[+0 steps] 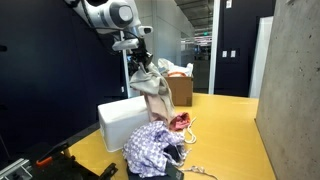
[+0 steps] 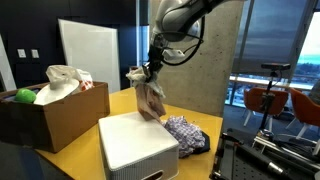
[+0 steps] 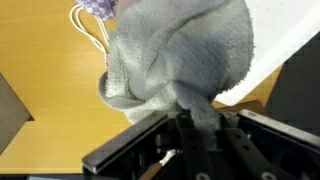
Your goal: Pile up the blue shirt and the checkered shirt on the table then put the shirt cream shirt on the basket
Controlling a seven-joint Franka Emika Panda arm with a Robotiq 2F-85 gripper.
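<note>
The cream shirt is still hanging partly past the white basket's edge. My gripper will move over the basket's top (image 1: 121, 108) (image 3: 275, 38) next, then go down and let go of the shirt.
My gripper (image 1: 141, 63) is shut on the cream shirt (image 1: 152, 88) and holds it hanging in the air above the table. It shows in an exterior view (image 2: 150, 97) just above the white basket (image 2: 135, 143). In the wrist view the cream shirt (image 3: 170, 55) fills the upper middle, pinched between the jaws (image 3: 192, 115). The checkered shirt (image 1: 148, 147) lies crumpled on the yellow table (image 1: 225, 140) beside the white basket (image 1: 125, 122); it also shows in an exterior view (image 2: 186, 134). A dark blue shirt shows under the checkered shirt.
A brown cardboard box (image 2: 55, 115) holds a white bag and a green ball (image 2: 24, 97). A red-and-white item (image 1: 180, 122) and a white cord (image 1: 200, 172) lie on the table. A concrete wall (image 1: 295, 90) stands at one side.
</note>
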